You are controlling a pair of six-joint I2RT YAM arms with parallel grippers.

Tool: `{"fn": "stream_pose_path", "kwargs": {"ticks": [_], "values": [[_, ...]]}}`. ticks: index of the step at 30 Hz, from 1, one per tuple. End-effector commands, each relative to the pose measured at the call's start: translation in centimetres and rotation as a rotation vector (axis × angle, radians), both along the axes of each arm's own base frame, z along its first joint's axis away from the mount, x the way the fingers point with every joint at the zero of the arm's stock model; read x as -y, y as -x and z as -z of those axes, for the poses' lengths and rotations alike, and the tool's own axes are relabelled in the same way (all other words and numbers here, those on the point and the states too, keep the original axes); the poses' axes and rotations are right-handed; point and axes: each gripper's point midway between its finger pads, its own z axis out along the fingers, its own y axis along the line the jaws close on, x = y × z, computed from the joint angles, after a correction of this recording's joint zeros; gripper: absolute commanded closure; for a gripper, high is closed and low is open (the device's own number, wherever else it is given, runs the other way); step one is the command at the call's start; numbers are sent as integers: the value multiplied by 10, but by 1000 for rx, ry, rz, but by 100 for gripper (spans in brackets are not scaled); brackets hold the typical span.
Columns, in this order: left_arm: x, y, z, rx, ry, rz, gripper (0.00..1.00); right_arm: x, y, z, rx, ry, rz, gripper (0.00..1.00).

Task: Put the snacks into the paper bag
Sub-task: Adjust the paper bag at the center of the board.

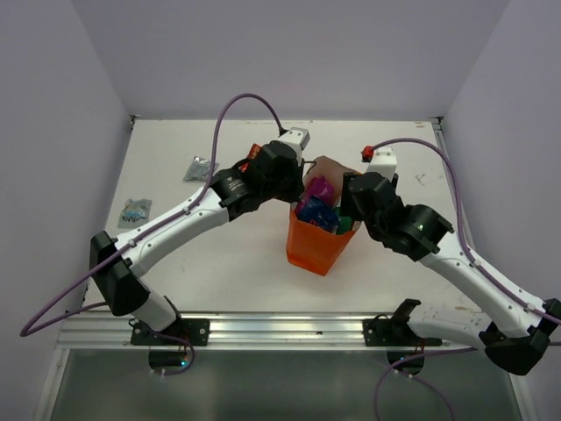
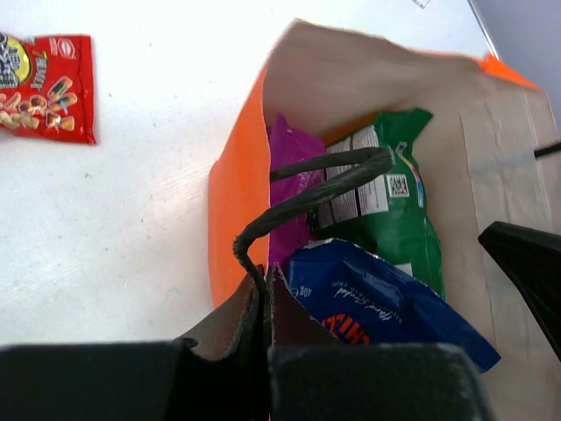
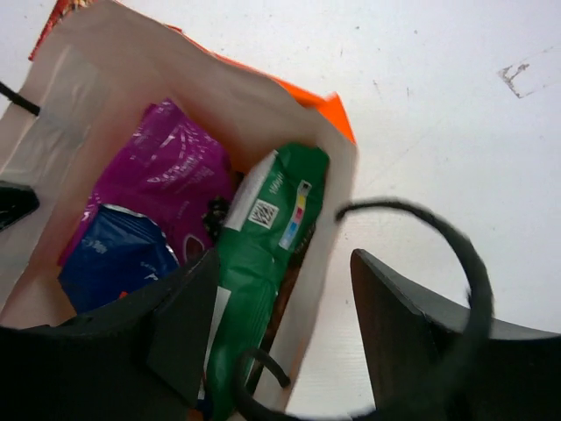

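Note:
The side of the bag by the cord is nearer the right gripper's outside finger, so the right gripper should next move away from the green packet [image 3: 263, 254] and close on the bag's rim [image 3: 323, 267] beside the cord.
The orange paper bag [image 1: 314, 250] stands open at mid-table. In the left wrist view it holds the magenta packet [image 2: 294, 153], the green-and-white packet [image 2: 394, 210] and the dark blue packet [image 2: 377, 303]. My left gripper [image 2: 266, 281] is shut on the bag's near rim [image 2: 230, 202] at the base of a black cord handle [image 2: 324, 180]. My right gripper [image 3: 282, 259] is open and straddles the bag's other wall [image 3: 329, 246], one finger over the green packet [image 3: 263, 254]. The red packet [image 2: 44, 83] lies on the table beyond the bag.
A silver-grey packet [image 1: 200, 167] and a second small silvery packet [image 1: 135, 211] lie on the table at the far left. The other cord handle [image 3: 456, 254] loops over my right finger. Walls enclose the table on the left, back and right.

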Motion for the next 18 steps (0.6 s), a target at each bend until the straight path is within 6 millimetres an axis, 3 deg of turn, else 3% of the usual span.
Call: {"fn": "stream_pose_path", "kwargs": {"ticks": [1, 4, 7, 13, 18], "values": [[12, -14, -51, 113, 57, 19, 100, 7, -3, -17, 10, 23, 17, 34], [19, -17, -56, 127, 65, 33, 100, 9, -8, -17, -7, 33, 29, 33], [18, -18, -48, 113, 49, 26, 100, 11, -9, -6, -50, 36, 40, 33], [10, -13, -35, 94, 44, 7, 100, 33, -2, 10, -80, 38, 116, 33], [2, -9, -31, 87, 26, -5, 100, 36, -1, 20, -98, 5, 125, 40]]}}
